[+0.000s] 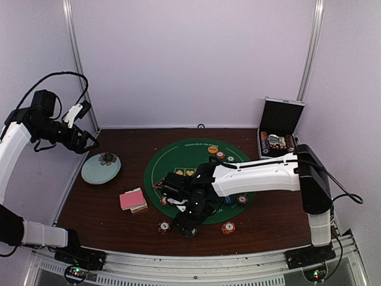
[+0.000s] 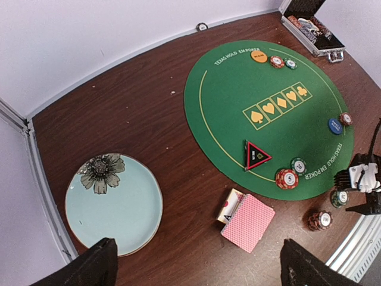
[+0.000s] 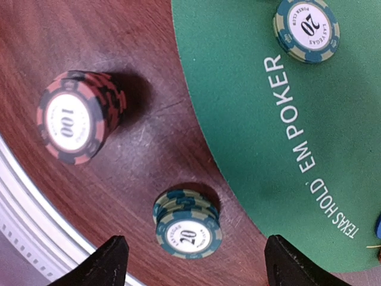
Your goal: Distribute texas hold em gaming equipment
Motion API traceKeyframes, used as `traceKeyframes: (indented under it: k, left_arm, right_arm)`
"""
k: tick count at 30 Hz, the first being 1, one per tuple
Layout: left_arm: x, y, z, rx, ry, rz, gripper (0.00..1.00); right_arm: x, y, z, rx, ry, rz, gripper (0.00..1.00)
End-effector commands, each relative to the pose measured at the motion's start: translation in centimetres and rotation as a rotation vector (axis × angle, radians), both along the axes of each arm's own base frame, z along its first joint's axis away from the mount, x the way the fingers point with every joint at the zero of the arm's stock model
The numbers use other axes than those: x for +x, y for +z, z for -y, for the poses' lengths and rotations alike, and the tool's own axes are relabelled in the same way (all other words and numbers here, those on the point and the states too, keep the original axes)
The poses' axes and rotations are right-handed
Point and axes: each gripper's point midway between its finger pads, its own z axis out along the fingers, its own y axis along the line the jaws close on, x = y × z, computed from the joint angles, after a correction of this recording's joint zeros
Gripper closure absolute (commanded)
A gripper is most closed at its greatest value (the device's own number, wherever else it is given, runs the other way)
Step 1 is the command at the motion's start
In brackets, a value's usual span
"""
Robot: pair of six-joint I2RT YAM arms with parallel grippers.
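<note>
My right gripper needs to move down next until its fingers are on both sides of the short green stack (image 3: 187, 229) and then close on the sides, because the chips stand below, between the open fingers.
My right gripper (image 3: 193, 265) hangs open over the table's near edge. A short stack of green 20 chips (image 3: 189, 229) stands free between its fingertips, touching neither. To its left stands a red and black 100 stack (image 3: 77, 116), and a single 20 chip (image 3: 306, 30) lies on the green mat (image 3: 286, 131). My left gripper (image 2: 199, 269) is open and empty, raised high at the far left. Below it I see the pink-backed cards (image 2: 249, 221), the triangular marker (image 2: 256, 156), an orange button (image 2: 259, 57) and a blue button (image 2: 335, 126).
The pale blue dish (image 2: 128, 214) lies on the left of the table. An open metal case (image 1: 280, 128) with chips stands at the back right. A red chip stack (image 1: 228, 227) sits near the front edge. The metal rail (image 3: 24, 208) runs just beyond the stacks.
</note>
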Motion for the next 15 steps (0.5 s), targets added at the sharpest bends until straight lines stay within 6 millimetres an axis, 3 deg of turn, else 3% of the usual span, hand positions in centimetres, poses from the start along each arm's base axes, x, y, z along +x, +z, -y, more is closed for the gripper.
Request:
traceKeyframes:
  k: [1, 8, 15]
  left_arm:
    - [-0.3, 0.9, 0.0, -0.004, -0.007, 0.029, 0.02]
    - [-0.3, 0.9, 0.0, -0.002, -0.007, 0.028, 0.03]
    - [-0.2, 0.8, 0.0, -0.001, -0.006, 0.024, 0.02]
  right_arm:
    - [0.5, -1.5, -0.6, -0.009, -0.014, -0.003, 0.18]
    - [0.3, -3.1, -0.4, -0.034, -0.01, -0.017, 0.25]
    - [0.3, -3.2, -0.5, -0.03, -0.01, -0.018, 0.39]
